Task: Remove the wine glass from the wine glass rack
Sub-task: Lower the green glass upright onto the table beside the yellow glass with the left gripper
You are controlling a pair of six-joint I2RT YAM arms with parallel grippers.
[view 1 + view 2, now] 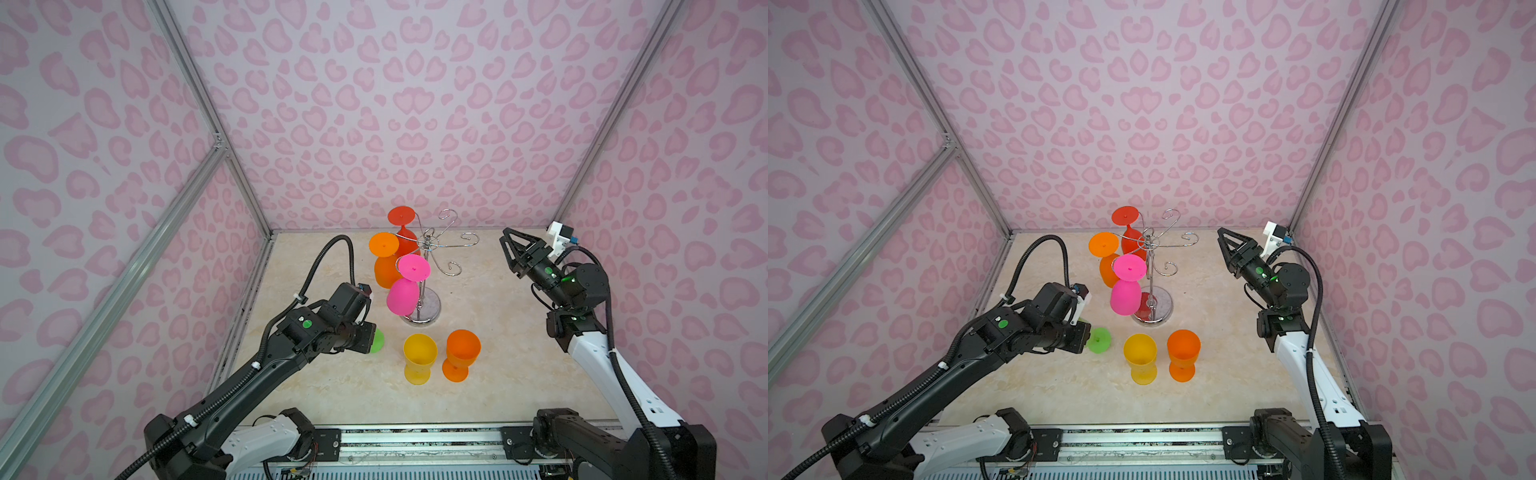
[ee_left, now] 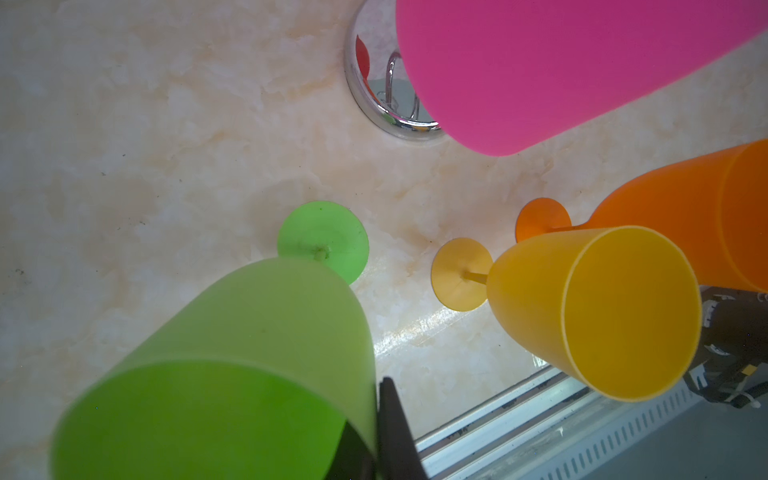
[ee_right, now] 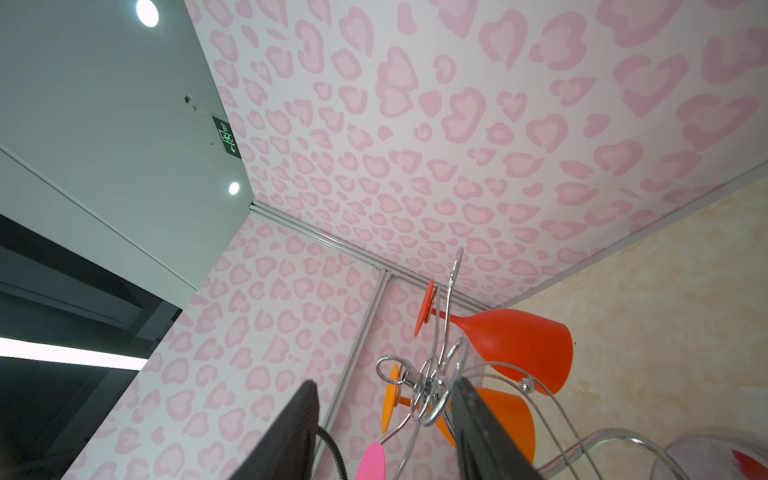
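The bare tabletop (image 1: 380, 370) (image 2: 389, 302) beside the yellow glass is free, so my left gripper will move back and down to it next and let go of the green rim there.
The chrome wine glass rack (image 1: 429, 243) stands at the back middle on its round base (image 1: 1163, 305). A red wine glass (image 1: 404, 232), an orange one (image 1: 384, 266) and a pink one (image 1: 402, 293) hang upside down from it. My left gripper (image 2: 372, 403) is shut on the rim of an upright green wine glass (image 2: 257, 332), one finger inside and one outside, front-left of the rack; its foot (image 1: 1099, 340) is low over the table. My right gripper (image 1: 506, 240) is raised at the back right, open and holding nothing, with the rack hooks (image 3: 428, 386) beyond its fingers.
A yellow glass (image 1: 419, 357) and an orange glass (image 1: 461, 353) stand upright on the marble tabletop (image 1: 519, 374) in front of the rack. Pink patterned walls close in the left, back and right. A metal rail (image 1: 415, 436) runs along the front edge.
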